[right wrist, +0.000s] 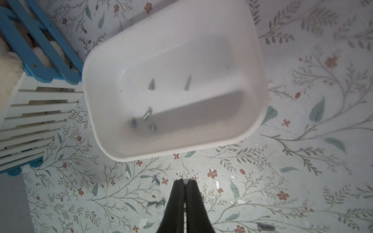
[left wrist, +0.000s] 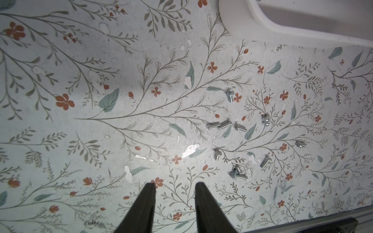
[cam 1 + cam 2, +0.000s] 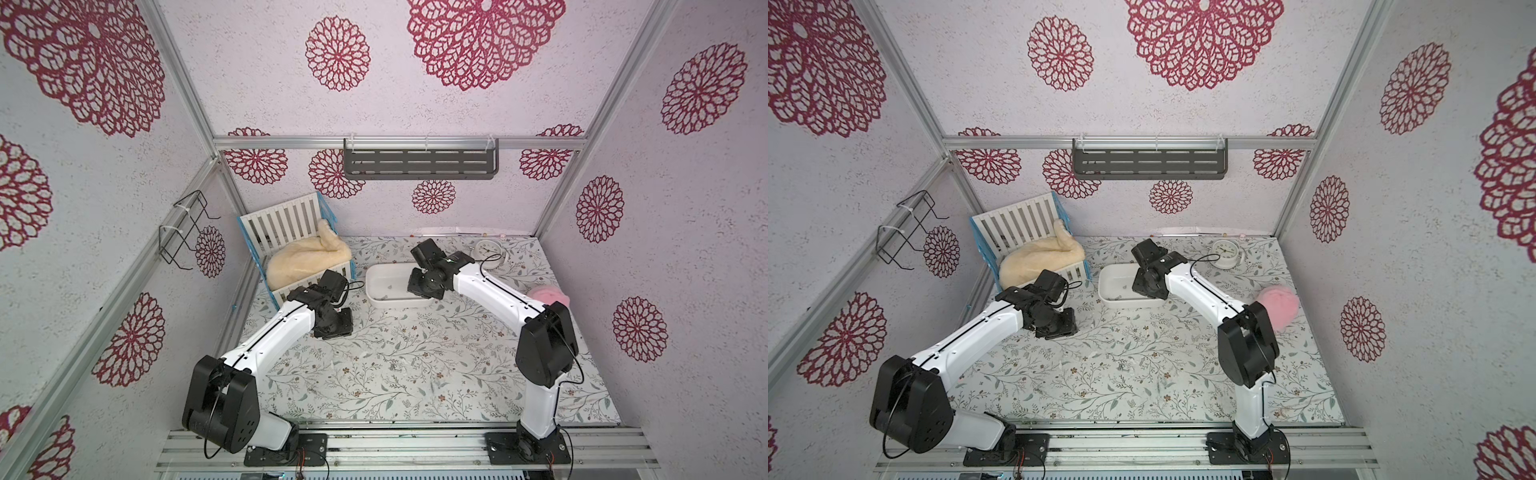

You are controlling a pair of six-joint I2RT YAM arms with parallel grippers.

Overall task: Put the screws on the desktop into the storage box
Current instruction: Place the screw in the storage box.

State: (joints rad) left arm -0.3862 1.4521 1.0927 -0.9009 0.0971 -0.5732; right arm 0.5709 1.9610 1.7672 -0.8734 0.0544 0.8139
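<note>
I should next move my right gripper outward past the storage box's near rim, down toward its bottom, and release the screw.
Several small silver screws (image 2: 224,125) lie scattered on the leafy-print desktop (image 2: 80,125), ahead and to one side of my left gripper (image 2: 175,184). That gripper hangs open over bare desktop with nothing between its fingers. The white storage box (image 1: 260,84) holds several screws (image 1: 147,114). My right gripper (image 1: 185,181) is shut on a screw, a small silver bit showing between its tips, just short of the box's near rim. More screws (image 1: 155,204) lie on the desktop beside its fingers. In both top views the right wrist hovers over the storage box (image 3: 376,286) (image 3: 1111,286).
A white slatted crib with blue edges (image 3: 286,224) holding a cream plush (image 3: 307,257) stands at the back left, close to the box. An alarm clock (image 3: 488,249) sits at the back right, a pink fluffy thing (image 3: 546,295) by the right arm. A grey shelf (image 3: 419,160) hangs on the back wall.
</note>
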